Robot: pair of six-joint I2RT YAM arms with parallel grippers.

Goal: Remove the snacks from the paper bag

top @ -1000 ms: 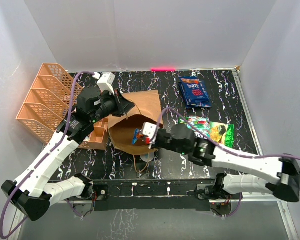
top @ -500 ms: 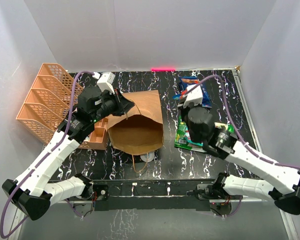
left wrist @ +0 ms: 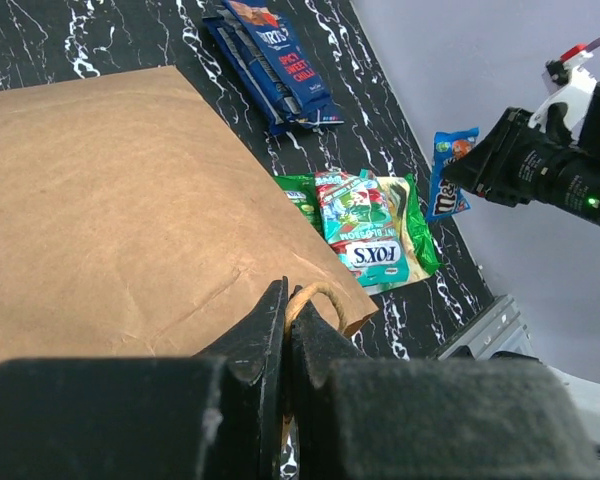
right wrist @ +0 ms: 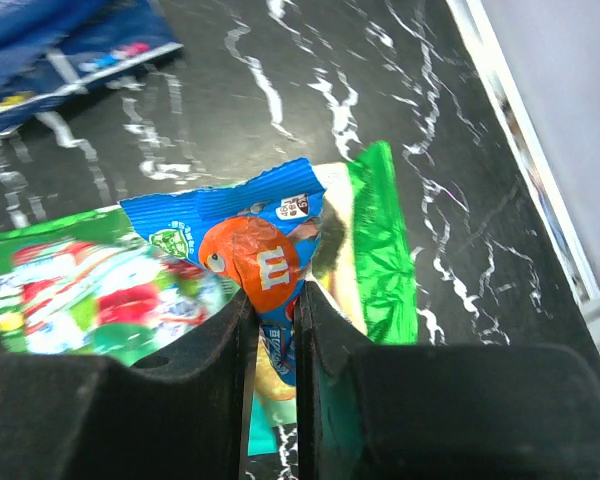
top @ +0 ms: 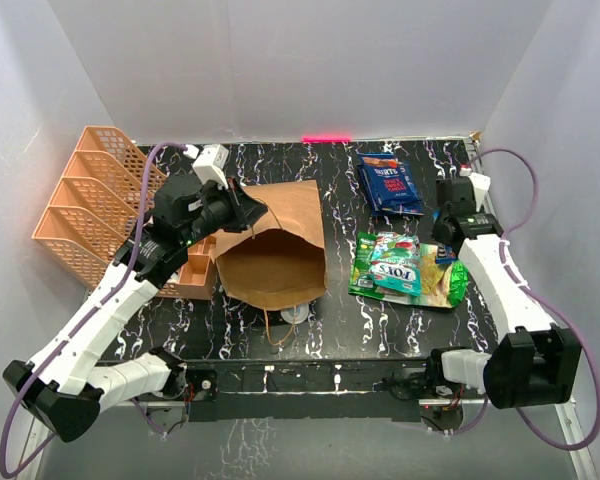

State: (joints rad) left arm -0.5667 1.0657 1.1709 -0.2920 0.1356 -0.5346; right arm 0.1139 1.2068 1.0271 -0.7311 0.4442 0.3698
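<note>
The M&M's candy bag will go down next onto the green bag beside the FOX'S packet, brought there by the right gripper.
The brown paper bag (top: pixel 275 245) lies on the dark marbled table with its mouth toward the arms. My left gripper (top: pixel 248 210) is shut on its twisted handle (left wrist: pixel 318 292); its jaws (left wrist: pixel 288 300) pinch the loop. My right gripper (top: pixel 448 240) is shut on a small blue M&M's candy bag (right wrist: pixel 255 250) and holds it just above the snack pile; that bag also shows in the left wrist view (left wrist: pixel 450 172). On the table lie two dark blue bags (top: pixel 390 183), a white-green FOX'S packet (top: pixel 392 272) and a green bag (top: pixel 452 278). The bag's inside is visible.
Orange mesh trays (top: pixel 90 200) stand at the left, with a small orange plastic box (top: pixel 195 272) beside the bag. A small pale round item (top: pixel 296 315) lies at the bag's mouth. The table's right rail (top: pixel 495 235) runs close to my right gripper.
My right gripper has carried the candy bag out of the paper bag's mouth and swung right, now over the snack pile near the right edge. My left gripper has not moved.
</note>
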